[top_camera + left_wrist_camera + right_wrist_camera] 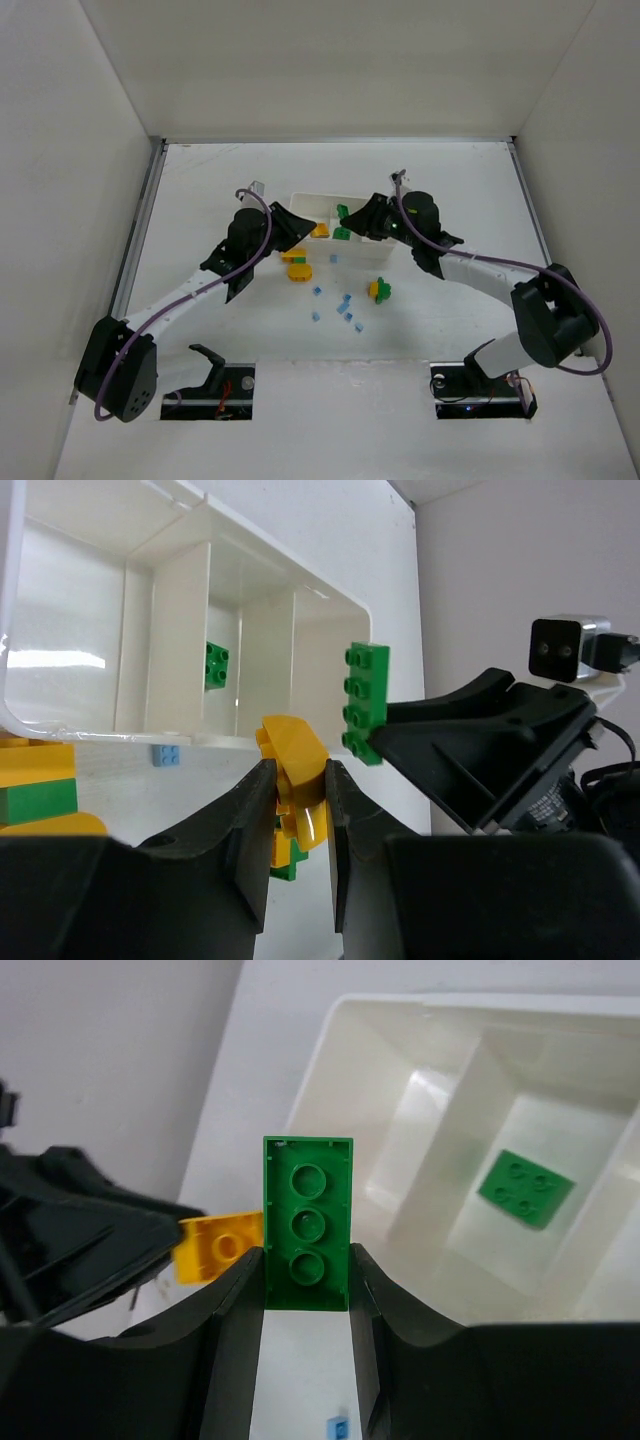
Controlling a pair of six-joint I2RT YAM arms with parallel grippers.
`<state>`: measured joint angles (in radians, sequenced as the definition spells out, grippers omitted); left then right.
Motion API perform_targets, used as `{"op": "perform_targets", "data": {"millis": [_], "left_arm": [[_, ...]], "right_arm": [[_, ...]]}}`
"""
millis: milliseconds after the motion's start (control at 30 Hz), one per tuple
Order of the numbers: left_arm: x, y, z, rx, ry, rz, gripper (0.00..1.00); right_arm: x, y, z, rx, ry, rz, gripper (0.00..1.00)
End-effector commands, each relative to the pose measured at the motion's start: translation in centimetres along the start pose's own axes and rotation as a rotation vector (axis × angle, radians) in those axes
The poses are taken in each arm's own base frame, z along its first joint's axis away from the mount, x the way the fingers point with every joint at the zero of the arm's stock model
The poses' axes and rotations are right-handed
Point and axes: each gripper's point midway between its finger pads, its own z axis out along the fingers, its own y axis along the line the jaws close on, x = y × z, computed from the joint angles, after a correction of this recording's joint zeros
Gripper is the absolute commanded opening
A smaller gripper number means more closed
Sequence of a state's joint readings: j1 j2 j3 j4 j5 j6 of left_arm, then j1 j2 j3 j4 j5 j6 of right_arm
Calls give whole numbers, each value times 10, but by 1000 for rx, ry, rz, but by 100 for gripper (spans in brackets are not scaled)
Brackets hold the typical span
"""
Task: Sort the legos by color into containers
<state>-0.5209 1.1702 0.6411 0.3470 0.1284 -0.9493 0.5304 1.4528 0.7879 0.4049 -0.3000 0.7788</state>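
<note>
My left gripper needs to move outward next, over the white tray's empty end section farther from my right gripper, and release the yellow-orange lego, since green already occupies the middle one.
My left gripper [298, 790] is shut on a yellow-orange lego [295, 765] and holds it close to the white tray's near wall [120, 735]. My right gripper [307, 1280] is shut on a long green lego [307, 1225] and holds it upright over the tray's middle compartment. The two grippers face each other, and the held legos are close together at the tray [305, 203]. One green lego [526, 1188] lies in the tray's middle compartment. The right gripper's green lego also shows in the left wrist view [365, 705].
On the table in front of the tray lie a yellow and green stack [297, 266], a yellow and green pair [380, 290] and several tiny light blue legos [345, 305]. White walls enclose the table on three sides.
</note>
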Motion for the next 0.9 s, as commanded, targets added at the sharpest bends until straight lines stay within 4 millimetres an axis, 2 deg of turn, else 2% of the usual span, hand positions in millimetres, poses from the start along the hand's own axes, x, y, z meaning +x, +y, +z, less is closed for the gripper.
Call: {"op": "perform_targets", "data": {"millis": [0, 133, 300, 433, 500, 633, 700, 800, 867], "left_arm": [[-23, -22, -3, 54, -69, 20, 8], [-31, -22, 0, 44, -96, 32, 8], [-38, -22, 5, 27, -121, 49, 8], [-45, -19, 8, 0, -152, 61, 8], [-48, -17, 10, -15, -168, 70, 8], [-54, -10, 21, -67, -203, 107, 9], [-58, -5, 29, -95, -216, 121, 9], [-61, -3, 40, -119, -229, 142, 10], [-64, 3, 49, -147, -239, 155, 12]], "right_arm": [[-25, -19, 13, 118, -88, -62, 25], [-34, -28, 19, 179, -100, -103, 32], [-46, -30, 21, 211, -135, -129, 60], [-46, -31, 17, 217, -137, -139, 66], [-44, -31, 12, 221, -139, -135, 64], [-40, -32, -8, 232, -157, -146, 40], [-29, -30, -19, 236, -149, -156, 33], [-9, -35, -37, 281, -130, -185, 32], [4, -42, -51, 334, -124, -213, 39]]}}
